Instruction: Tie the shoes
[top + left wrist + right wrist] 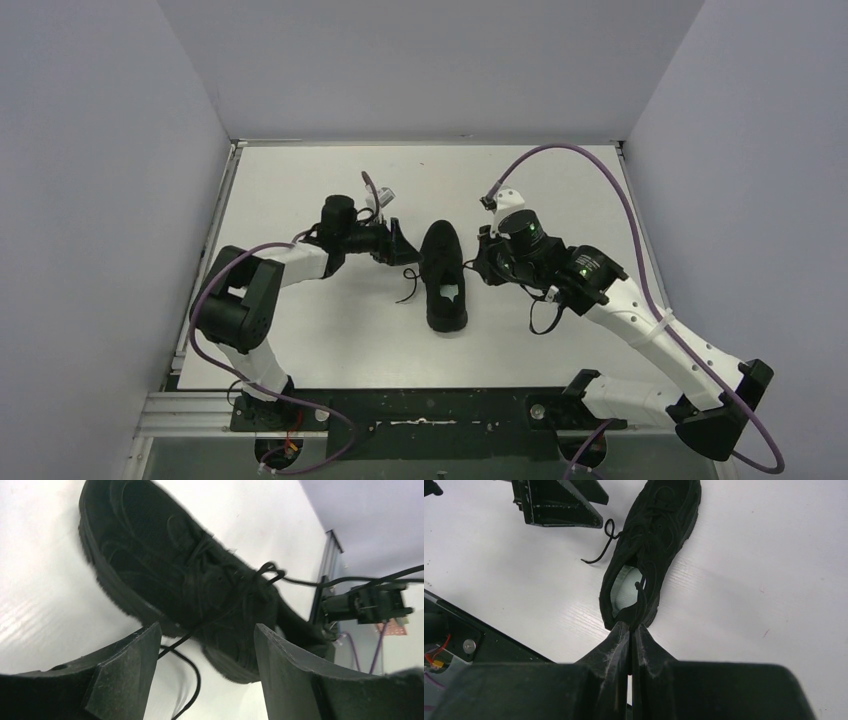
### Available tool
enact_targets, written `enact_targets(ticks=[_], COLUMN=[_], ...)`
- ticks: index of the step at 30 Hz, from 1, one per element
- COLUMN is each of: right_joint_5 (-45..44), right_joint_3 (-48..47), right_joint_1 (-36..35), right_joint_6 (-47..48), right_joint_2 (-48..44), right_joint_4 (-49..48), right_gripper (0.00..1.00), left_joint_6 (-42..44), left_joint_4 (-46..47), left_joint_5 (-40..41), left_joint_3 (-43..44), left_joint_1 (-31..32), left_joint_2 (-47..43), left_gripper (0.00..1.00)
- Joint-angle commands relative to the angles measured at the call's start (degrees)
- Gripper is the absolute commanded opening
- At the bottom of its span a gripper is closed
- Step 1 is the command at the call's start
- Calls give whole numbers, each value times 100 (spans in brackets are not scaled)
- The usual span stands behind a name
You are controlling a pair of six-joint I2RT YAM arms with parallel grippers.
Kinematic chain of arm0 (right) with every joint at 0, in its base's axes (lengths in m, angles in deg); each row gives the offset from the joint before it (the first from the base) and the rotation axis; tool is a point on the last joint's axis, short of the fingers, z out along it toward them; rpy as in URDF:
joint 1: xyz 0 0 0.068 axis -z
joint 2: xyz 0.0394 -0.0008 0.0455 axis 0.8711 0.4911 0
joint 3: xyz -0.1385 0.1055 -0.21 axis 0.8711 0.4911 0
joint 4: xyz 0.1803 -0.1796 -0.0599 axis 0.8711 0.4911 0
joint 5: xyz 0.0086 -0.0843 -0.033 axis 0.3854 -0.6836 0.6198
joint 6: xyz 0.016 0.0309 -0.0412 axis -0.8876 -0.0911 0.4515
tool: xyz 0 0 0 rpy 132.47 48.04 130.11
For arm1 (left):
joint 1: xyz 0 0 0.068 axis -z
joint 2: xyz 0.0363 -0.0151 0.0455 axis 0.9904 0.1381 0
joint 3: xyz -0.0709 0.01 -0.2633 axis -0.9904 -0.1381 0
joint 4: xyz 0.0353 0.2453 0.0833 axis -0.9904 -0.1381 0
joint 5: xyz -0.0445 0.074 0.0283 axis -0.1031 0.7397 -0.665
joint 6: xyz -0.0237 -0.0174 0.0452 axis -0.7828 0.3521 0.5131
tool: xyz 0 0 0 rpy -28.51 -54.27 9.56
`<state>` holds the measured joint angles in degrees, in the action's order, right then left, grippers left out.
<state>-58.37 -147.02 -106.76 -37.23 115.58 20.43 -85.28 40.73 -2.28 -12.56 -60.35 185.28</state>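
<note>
The lace's loose tail (413, 290) (198, 682) lies clear of the shoe on the tabletop, so I will next move my left gripper down and back, past the small loop, onto that part of the lace.
The black shoe (443, 278) lies flat mid-table with its toe pointing away, and a white patch (624, 582) shows inside its opening. My left gripper (396, 243) sits just left of the shoe's laced part, open. In the left wrist view its fingers (130, 665) stand wide apart, with part of the shoe and a loose lace (194, 672) showing between them. My right gripper (631, 627) is on the shoe's right side, shut on a thin black lace (640, 600) that runs up from the shoe's opening into the fingertips.
The loose lace end (408, 285) curls on the white table (300, 200) left of the shoe. Grey walls close in the table on three sides. A black rail (420, 410) with the arm bases runs along the near edge.
</note>
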Motion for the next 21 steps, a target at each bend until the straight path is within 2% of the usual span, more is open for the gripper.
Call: enact_targets(ticks=[1, 4, 8, 12, 16, 18, 20, 21], right_joint_5=[-93, -24, 0, -138, -358, -399, -539, -664], right_joint_3=[-121, -189, -210, -160, -203, -321, -422, -464], right_joint_1=[212, 342, 352, 363, 427, 596, 787, 988], right_joint_6=[47, 221, 252, 81, -44, 2, 116, 148], right_joint_2=[-7, 54, 104, 63, 54, 155, 273, 362], right_joint_4=[-68, 7, -18, -50, 122, 332, 544, 669], right_gripper=[0, 0, 0, 0, 0, 0, 0, 0], left_joint_6=[1391, 1908, 1875, 1780, 1972, 2118, 2177, 2120], left_joint_4=[-1372, -2136, -2757, -2766, -3632, -3896, -4262, -4487], left_joint_5=[531, 1262, 2023, 2371, 3085, 3325, 3609, 3762], left_joint_3=[224, 410, 400, 254, 515, 524, 540, 562], left_joint_1=[156, 498, 865, 1100, 1125, 1124, 1114, 1104], left_joint_2=[75, 67, 117, 95, 199, 82, -130, -381], left_gripper=[66, 66, 66, 65, 43, 27, 5, 0])
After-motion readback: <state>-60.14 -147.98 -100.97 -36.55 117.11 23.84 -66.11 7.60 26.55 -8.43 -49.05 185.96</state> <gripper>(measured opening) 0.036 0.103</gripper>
